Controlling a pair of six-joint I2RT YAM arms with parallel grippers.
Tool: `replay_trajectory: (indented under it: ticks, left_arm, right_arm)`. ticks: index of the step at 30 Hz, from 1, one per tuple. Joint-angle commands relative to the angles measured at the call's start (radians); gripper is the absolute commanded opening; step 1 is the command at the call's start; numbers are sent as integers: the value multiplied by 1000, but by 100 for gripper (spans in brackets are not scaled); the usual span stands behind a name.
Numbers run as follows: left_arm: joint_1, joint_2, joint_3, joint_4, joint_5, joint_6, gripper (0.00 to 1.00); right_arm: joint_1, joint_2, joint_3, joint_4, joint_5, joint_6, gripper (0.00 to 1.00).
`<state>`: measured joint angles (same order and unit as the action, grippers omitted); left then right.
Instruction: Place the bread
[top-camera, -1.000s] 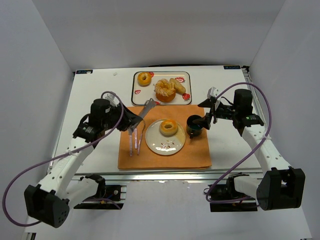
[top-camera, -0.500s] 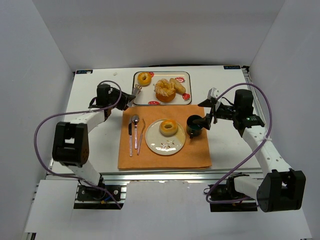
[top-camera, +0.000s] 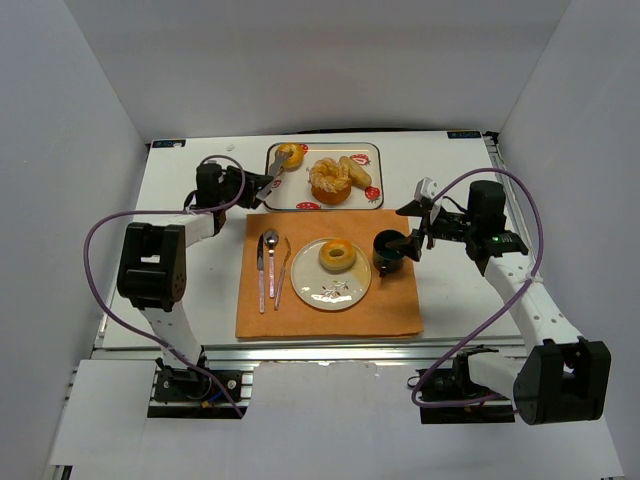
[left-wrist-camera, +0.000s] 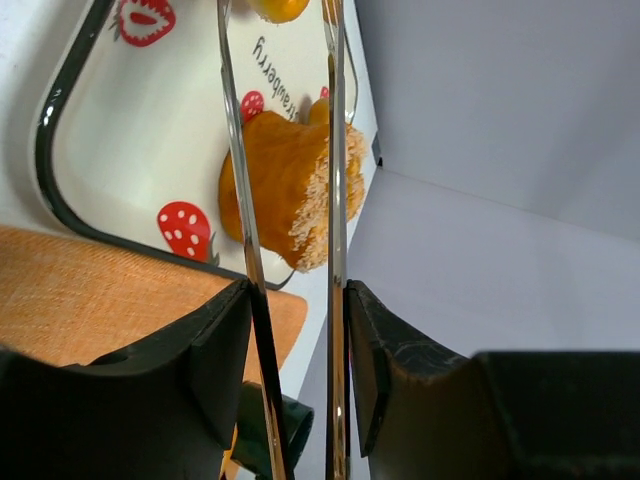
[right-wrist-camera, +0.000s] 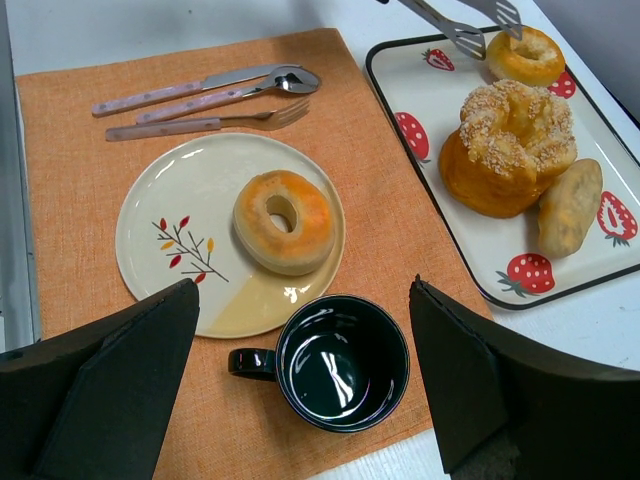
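Note:
The plate's ring-shaped bread is back from my left gripper, to its right in the top view. I will carry the small donut back onto that bread and let go.
A ring-shaped bread lies on the round plate on the orange mat; it also shows in the right wrist view. Three more breads lie on the strawberry tray: a small donut, a sugared bun and a long roll. My left gripper is shut on metal tongs, whose tips reach the small donut. In the left wrist view the tong arms run between my fingers past the sugared bun to the small donut. My right gripper is open above a black cup.
A knife, spoon and fork lie on the mat left of the plate. The black cup stands right of the plate. The tray sits behind the mat. White walls enclose the table on three sides.
My left gripper has swung the tongs from over the mat beside the plate back to the tray, and their tips now reach the small donut. The right arm has not moved.

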<state>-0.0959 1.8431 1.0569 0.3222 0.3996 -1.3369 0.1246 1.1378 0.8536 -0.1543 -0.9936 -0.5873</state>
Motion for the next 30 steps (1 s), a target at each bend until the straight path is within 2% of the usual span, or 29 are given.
replay_trajectory:
  ticks: [1, 11, 14, 15, 17, 20, 23, 26, 27, 30]
  left_arm:
    - [10, 8, 43, 64, 22, -22, 52]
    - [13, 67, 63, 57, 47, -34, 51]
    - [13, 74, 68, 57, 50, -34, 47]
    - [13, 74, 69, 61, 50, -34, 45]
    - [12, 71, 66, 80, 53, -42, 32]
    - [13, 47, 52, 103, 62, -35, 21]
    - [13, -16, 22, 103, 80, 18, 15]
    - [13, -143, -40, 91, 96, 68, 9]
    - [13, -183, -85, 72, 102, 85, 5]
    - [13, -381, -188, -52, 110, 165, 0]
  right_arm:
    - [-3, -1, 10, 25, -7, -16, 89]
    - [-6, 8, 25, 21, -8, -14, 89]
    - [-5, 7, 25, 21, -8, -13, 89]
    - [-6, 7, 25, 21, -8, -13, 89]
    - [-5, 4, 25, 21, -7, -12, 89]
    - [-6, -1, 25, 19, -8, -13, 89]
    - [-6, -7, 27, 15, -11, -14, 90]
    - [-6, -16, 25, 6, -11, -20, 89]
    - [-5, -19, 24, 4, -13, -22, 89]
    - [-6, -26, 18, -1, -14, -25, 89]
